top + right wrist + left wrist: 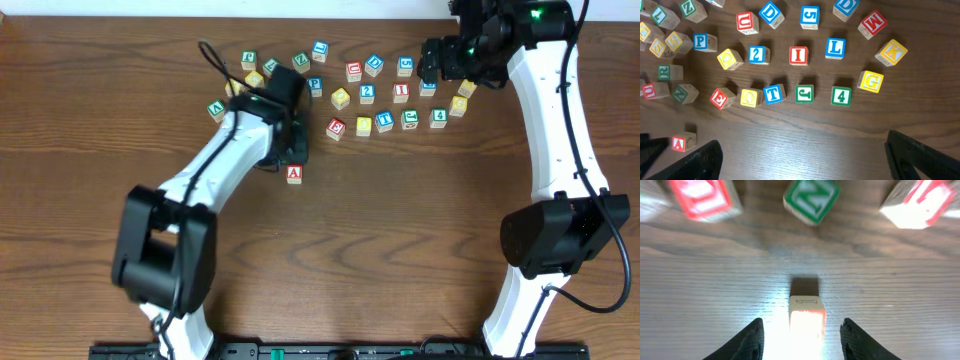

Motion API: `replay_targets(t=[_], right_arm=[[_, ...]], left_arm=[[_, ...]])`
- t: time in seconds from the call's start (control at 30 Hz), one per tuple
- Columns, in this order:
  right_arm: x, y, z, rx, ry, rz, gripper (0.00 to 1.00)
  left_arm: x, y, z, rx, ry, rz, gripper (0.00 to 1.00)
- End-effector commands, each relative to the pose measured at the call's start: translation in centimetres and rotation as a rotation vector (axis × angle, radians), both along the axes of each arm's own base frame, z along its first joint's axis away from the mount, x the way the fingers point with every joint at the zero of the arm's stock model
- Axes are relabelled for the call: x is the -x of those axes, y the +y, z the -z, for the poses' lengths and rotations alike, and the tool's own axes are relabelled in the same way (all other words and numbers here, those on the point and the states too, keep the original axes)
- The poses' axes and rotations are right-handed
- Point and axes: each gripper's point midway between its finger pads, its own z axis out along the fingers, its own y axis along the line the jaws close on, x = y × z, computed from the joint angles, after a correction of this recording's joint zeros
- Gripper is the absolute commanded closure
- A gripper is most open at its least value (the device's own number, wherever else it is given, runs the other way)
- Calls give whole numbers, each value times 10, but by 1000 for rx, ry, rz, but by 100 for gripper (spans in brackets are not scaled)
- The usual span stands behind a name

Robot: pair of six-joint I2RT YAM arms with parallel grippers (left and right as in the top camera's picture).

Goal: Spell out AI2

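Note:
The robot's right gripper should move down and to the left in the overhead view onto the red I block [400, 92] [799, 56], because the bare wood on both sides leaves room for its fingers.
The red A block [294, 174] stands alone on the table, below the cluster of letter blocks. My left gripper [293, 155] is open and hovers right over it. In the left wrist view the block [807, 319] lies between the two open fingers [802, 337], with a gap on each side. The A block also shows in the right wrist view [683, 142]. The red I block [798, 55] and the blue 2 block [758, 54] sit in the cluster; overhead they are the I block [401, 93] and the 2 block [367, 94]. My right gripper [802, 157] is open and empty, high above the cluster [440, 62].
Many letter and number blocks lie in rows at the far middle of the table, among them a yellow G [871, 81], a green 4 [841, 95], a blue T [773, 93] and a red E [720, 98]. Bare wood lies in front of them.

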Motion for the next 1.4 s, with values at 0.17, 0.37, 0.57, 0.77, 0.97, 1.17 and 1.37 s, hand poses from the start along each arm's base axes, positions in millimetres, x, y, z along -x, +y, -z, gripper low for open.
replay_targets(t=[0.17, 0.37, 0.57, 0.77, 0.97, 1.17, 1.37], right_arm=[[1, 21, -12, -32, -27, -12, 1], [-7, 57, -6, -72, -41, -11, 2], [-23, 99, 10, -96, -73, -22, 6], [-48, 88, 3, 10, -192, 61, 11], [-55, 71, 36, 47, -129, 80, 10], [-61, 57, 92, 101, -29, 47, 12], [-65, 35, 133, 121, 47, 77, 20]], left_arm=[[-18, 31, -87, 52, -207, -54, 51], [-22, 77, -131, 67, -314, -162, 51], [-20, 130, -141, 49, -328, -287, 51], [-19, 168, -140, 25, -324, -362, 51], [-19, 176, -140, 20, -325, -381, 51], [-19, 176, -140, 21, -324, -381, 51], [-15, 176, -137, 19, -304, -381, 51]])
